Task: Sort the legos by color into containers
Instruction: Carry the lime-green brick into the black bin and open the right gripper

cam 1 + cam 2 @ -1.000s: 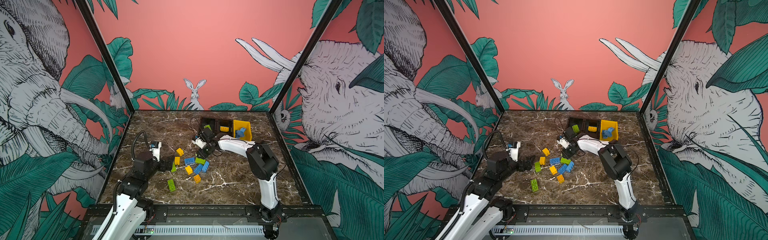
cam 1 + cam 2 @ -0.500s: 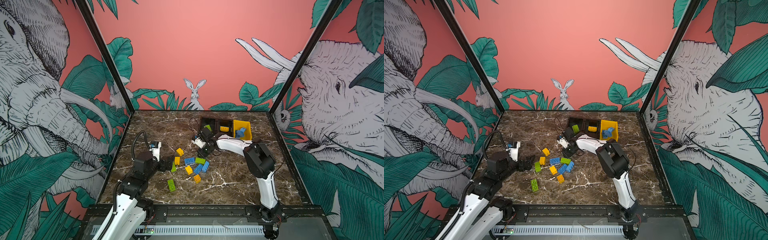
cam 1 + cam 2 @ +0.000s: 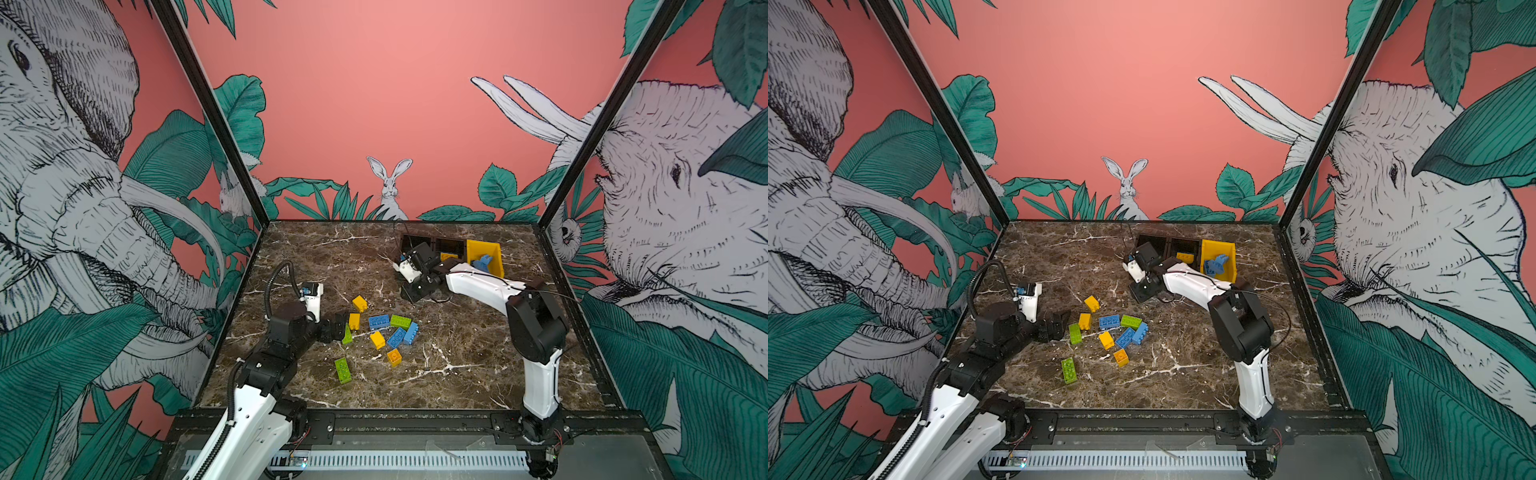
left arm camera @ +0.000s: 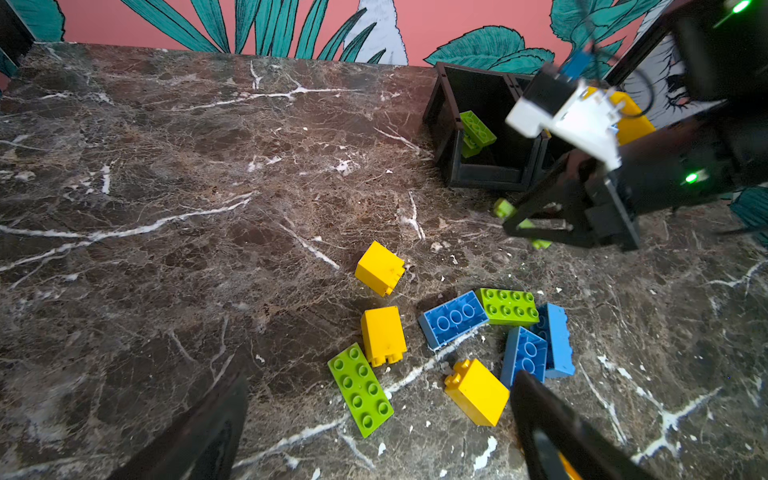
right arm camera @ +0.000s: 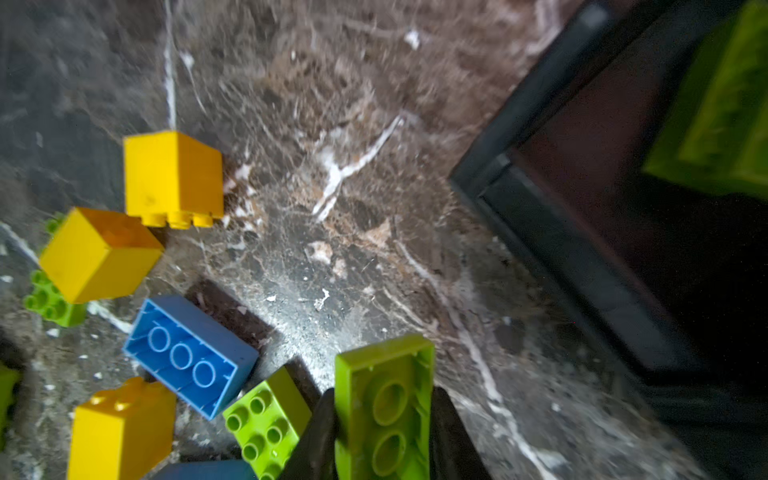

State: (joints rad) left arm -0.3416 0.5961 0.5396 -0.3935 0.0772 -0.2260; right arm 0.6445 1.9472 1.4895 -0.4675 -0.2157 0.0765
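The right gripper lifts outward over that container's open top [image 5: 632, 220] next and releases the flat lime green lego [image 5: 384, 399], since that black container already holds a green lego.
Several loose legos lie mid-table in both top views: yellow [image 3: 359, 303], blue [image 3: 379, 322] and lime green [image 3: 343, 370]. My right gripper [image 5: 384, 440] is shut on a flat lime green lego [image 5: 384, 399], hollow underside toward the camera, just in front of the left black container [image 3: 415, 241]. That container holds a green lego [image 4: 478, 129]. The other black container [image 3: 1185, 247] holds a yellow one, and the yellow container [image 3: 484, 253] holds blue ones. My left gripper [image 3: 338, 326] stands open at the pile's left edge, empty.
The three containers stand in a row at the back right of the marble table [image 3: 324, 257]. Black frame posts and printed walls close in the sides and back. The right arm's elbow [image 3: 536, 328] hangs over the table's right half.
The right gripper's jaws have closed on the flat green lego, and that arm's elbow has shifted slightly. The left arm and the loose pile have not moved.
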